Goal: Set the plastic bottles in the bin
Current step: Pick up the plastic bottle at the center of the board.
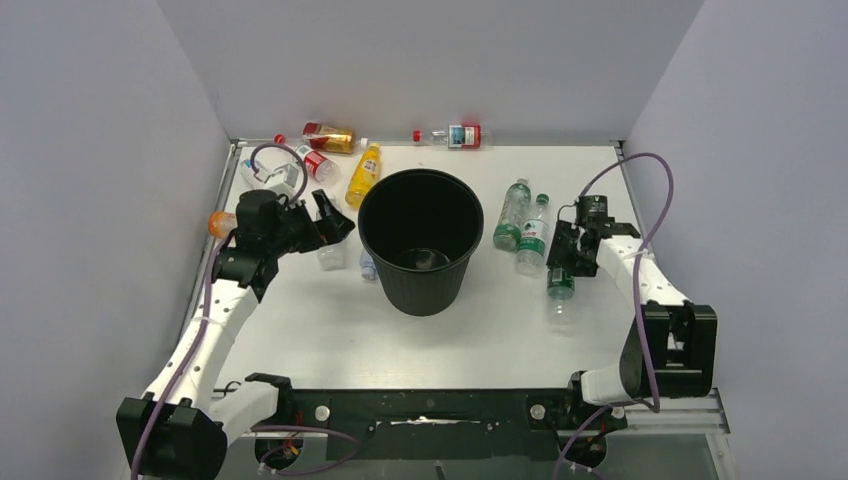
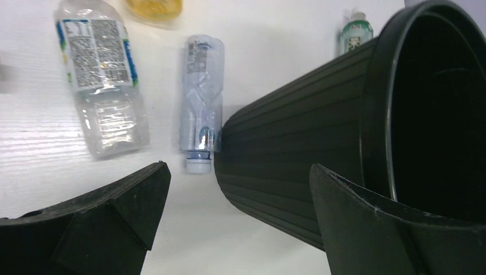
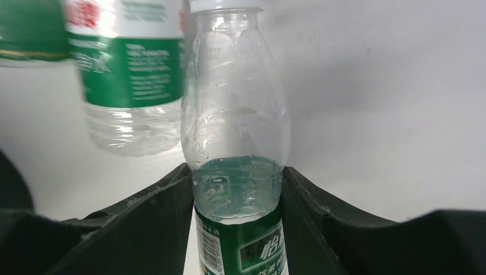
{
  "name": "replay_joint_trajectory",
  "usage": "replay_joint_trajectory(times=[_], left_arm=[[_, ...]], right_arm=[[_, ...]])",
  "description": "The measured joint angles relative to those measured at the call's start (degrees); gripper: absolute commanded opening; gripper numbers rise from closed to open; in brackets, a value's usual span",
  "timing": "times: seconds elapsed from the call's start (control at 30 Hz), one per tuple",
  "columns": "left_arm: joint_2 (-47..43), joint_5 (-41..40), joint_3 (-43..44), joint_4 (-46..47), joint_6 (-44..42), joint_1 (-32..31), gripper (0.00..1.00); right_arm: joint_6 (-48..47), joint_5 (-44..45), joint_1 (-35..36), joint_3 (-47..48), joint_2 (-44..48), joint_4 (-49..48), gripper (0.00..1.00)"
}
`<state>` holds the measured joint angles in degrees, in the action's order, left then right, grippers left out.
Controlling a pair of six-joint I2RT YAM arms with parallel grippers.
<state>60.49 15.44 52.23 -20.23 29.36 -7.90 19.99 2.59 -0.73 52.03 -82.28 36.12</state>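
Note:
Next, my right gripper lifts the bottle well up and swings it over the bin's opening, since the bin's rim stands higher than the bottle.
The black bin (image 1: 420, 240) stands mid-table. My right gripper (image 1: 562, 262) is shut on a clear green-labelled bottle (image 1: 560, 287) that lies on the table. In the right wrist view both fingers (image 3: 155, 217) press this bottle (image 3: 238, 132) just above its label, at the right gripper (image 3: 236, 169). Two more green-labelled bottles (image 1: 513, 215) (image 1: 533, 235) lie between it and the bin. My left gripper (image 1: 335, 215) hangs open left of the bin, nothing between its jaws (image 2: 238, 169). Below it lie a blue-white labelled bottle (image 2: 103, 80) and a clear blue-capped bottle (image 2: 200, 103) against the bin wall (image 2: 298, 143).
Along the back wall lie an amber bottle (image 1: 330, 137), a red-labelled one (image 1: 318, 163), a yellow one (image 1: 363, 173) and a clear red-capped one (image 1: 455, 135). An orange bottle (image 1: 222, 223) sits at the left wall behind my left arm.

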Motion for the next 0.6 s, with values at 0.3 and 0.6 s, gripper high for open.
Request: replay_joint_trajectory(times=[0.3,0.6], left_arm=[[0.0,-0.9,0.0,-2.0,-0.4,-4.7,0.95],[0.0,-2.0,-1.4,-2.7,-1.2,-4.8,0.95]], right_arm=[[-1.2,0.0,2.7,21.0,6.6,7.1,0.46],[-0.2,-2.5,14.7,45.2,3.8,8.1,0.47]])
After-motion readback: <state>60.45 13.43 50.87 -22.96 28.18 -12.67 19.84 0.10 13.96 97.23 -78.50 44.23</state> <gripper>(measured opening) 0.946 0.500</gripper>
